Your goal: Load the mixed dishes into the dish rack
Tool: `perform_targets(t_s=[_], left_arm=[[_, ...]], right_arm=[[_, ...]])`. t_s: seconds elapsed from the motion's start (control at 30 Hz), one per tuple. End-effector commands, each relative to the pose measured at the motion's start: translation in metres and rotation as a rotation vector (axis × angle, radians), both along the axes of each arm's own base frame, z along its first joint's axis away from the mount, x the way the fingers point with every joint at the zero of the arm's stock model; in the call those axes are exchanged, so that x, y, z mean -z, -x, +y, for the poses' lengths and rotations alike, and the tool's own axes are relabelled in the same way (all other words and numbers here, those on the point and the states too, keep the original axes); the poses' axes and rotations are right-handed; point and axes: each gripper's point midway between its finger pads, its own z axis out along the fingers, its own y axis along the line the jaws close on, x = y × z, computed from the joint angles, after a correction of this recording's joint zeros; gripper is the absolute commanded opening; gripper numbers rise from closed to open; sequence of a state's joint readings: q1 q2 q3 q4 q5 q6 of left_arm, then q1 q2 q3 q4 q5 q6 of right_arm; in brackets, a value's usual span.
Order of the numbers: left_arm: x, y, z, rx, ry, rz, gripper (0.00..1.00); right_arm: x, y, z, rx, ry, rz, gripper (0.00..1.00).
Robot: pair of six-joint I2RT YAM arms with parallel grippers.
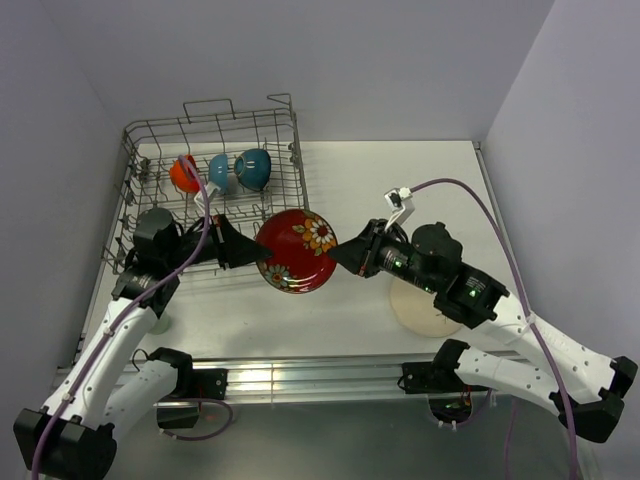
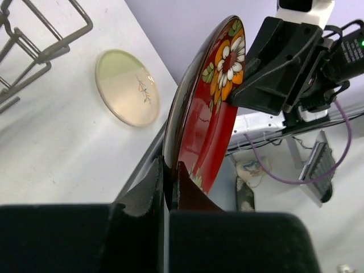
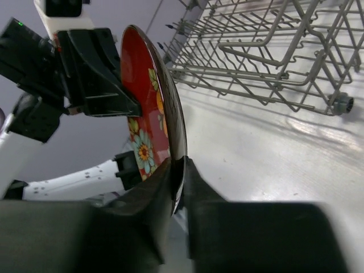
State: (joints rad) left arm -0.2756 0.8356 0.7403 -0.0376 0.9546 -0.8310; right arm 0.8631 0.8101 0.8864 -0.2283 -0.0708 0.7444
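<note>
My left gripper takes the plate outward and down next, turning fingers-down, into the rack's empty near part to release it, as bowls stand farther out.
The red floral-patterned plate (image 1: pixel 295 250) is held roughly flat, face up, above the table, just in front of the dish rack (image 1: pixel 150 140). My left gripper (image 1: pixel 250 248) is shut on its left rim and my right gripper (image 1: pixel 340 255) is shut on its right rim. In the left wrist view the left gripper (image 2: pixel 169 170) pinches the red plate. In the right wrist view the right gripper (image 3: pixel 181 170) pinches the red plate's rim (image 3: pixel 151 114). The orange bowl (image 1: pixel 183 172), small blue bowl (image 1: pixel 220 172) and teal bowl (image 1: pixel 253 168) stand in the rack. The cream plate (image 1: pixel 420 308) lies under my right arm.
The rack's near wall (image 3: pixel 267 51) is close behind the red plate. The cream plate also shows in the left wrist view (image 2: pixel 126 95), flat on the table. A pale object (image 1: pixel 160 322), perhaps the green cup, is half hidden by my left arm. Walls close in the table.
</note>
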Motion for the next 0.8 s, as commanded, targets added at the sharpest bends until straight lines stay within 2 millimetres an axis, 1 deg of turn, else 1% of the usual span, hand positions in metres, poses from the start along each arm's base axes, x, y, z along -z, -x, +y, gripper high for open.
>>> perform_targets(t_s=[0.0,0.03,0.07,0.1,0.13,0.17,0.2,0.23,0.27,0.3,0.33,0.4,0.43,0.47,0.5,0.53,0.57,0.6,0.63,0.67,0.7,0.73,0.77], left_arm=[[-0.034,-0.005,-0.001,-0.036,0.014,-0.068,0.00],[-0.034,-0.013,0.002,-0.077,-0.018,-0.091,0.00],[-0.036,-0.028,0.009,-0.177,-0.075,-0.054,0.00],[-0.038,-0.038,0.016,-0.239,-0.112,-0.051,0.00],[-0.037,-0.047,0.022,-0.290,-0.166,-0.067,0.00],[-0.053,-0.055,0.029,-0.348,-0.189,-0.092,0.00],[-0.049,-0.065,0.043,-0.450,-0.247,-0.066,0.00],[-0.053,-0.071,0.052,-0.504,-0.276,-0.083,0.00],[-0.070,-0.075,0.060,-0.560,-0.280,-0.115,0.00],[-0.070,-0.081,0.074,-0.644,-0.317,-0.111,0.00],[-0.085,-0.083,0.082,-0.694,-0.319,-0.139,0.00],[-0.091,-0.090,0.099,-0.793,-0.360,-0.138,0.00],[-0.095,-0.093,0.112,-0.863,-0.391,-0.138,0.00],[-0.092,-0.097,0.115,-0.877,-0.417,-0.125,0.00],[-0.092,-0.100,0.122,-0.911,-0.447,-0.126,0.00],[-0.086,-0.104,0.132,-0.957,-0.496,-0.102,0.00],[-0.082,-0.107,0.136,-0.977,-0.525,-0.095,0.00],[-0.080,-0.108,0.137,-0.986,-0.548,-0.094,0.00],[-0.074,-0.112,0.143,-1.020,-0.587,-0.079,0.00],[-0.072,-0.114,0.144,-1.031,-0.604,-0.074,0.00],[-0.071,-0.114,0.141,-1.032,-0.617,-0.074,0.00],[-0.066,-0.120,0.143,-1.064,-0.653,-0.065,0.00],[-0.062,-0.119,0.135,-1.052,-0.674,-0.063,0.00]], right_arm=[[-0.049,0.000,-0.003,0.001,-0.108,-0.089,0.30],[-0.046,-0.007,-0.008,0.043,-0.090,-0.084,0.44],[-0.048,-0.011,-0.014,0.080,-0.080,-0.082,0.73],[-0.039,-0.014,-0.023,0.124,-0.042,-0.056,0.85],[-0.036,-0.023,-0.036,0.212,-0.017,-0.051,0.96],[-0.036,-0.026,-0.043,0.251,-0.004,-0.051,1.00],[-0.034,-0.026,-0.054,0.287,0.013,-0.050,1.00],[-0.032,-0.031,-0.066,0.351,0.029,-0.055,1.00],[-0.032,-0.031,-0.073,0.376,0.036,-0.062,1.00],[-0.032,-0.028,-0.082,0.397,0.036,-0.072,1.00],[-0.030,-0.028,-0.087,0.413,0.042,-0.077,1.00],[-0.029,-0.027,-0.099,0.455,0.050,-0.090,1.00],[-0.028,-0.027,-0.103,0.467,0.058,-0.091,1.00],[-0.027,-0.029,-0.110,0.497,0.071,-0.096,1.00],[-0.022,-0.028,-0.114,0.509,0.091,-0.089,1.00],[-0.020,-0.028,-0.117,0.523,0.104,-0.088,1.00],[-0.016,-0.029,-0.124,0.548,0.131,-0.085,1.00],[-0.015,-0.030,-0.127,0.563,0.139,-0.084,1.00],[-0.013,-0.030,-0.129,0.571,0.150,-0.080,1.00],[-0.008,-0.030,-0.131,0.580,0.174,-0.070,1.00],[-0.008,-0.031,-0.135,0.599,0.182,-0.068,1.00],[-0.005,-0.032,-0.136,0.607,0.194,-0.062,1.00],[-0.003,-0.032,-0.138,0.612,0.202,-0.056,1.00]])
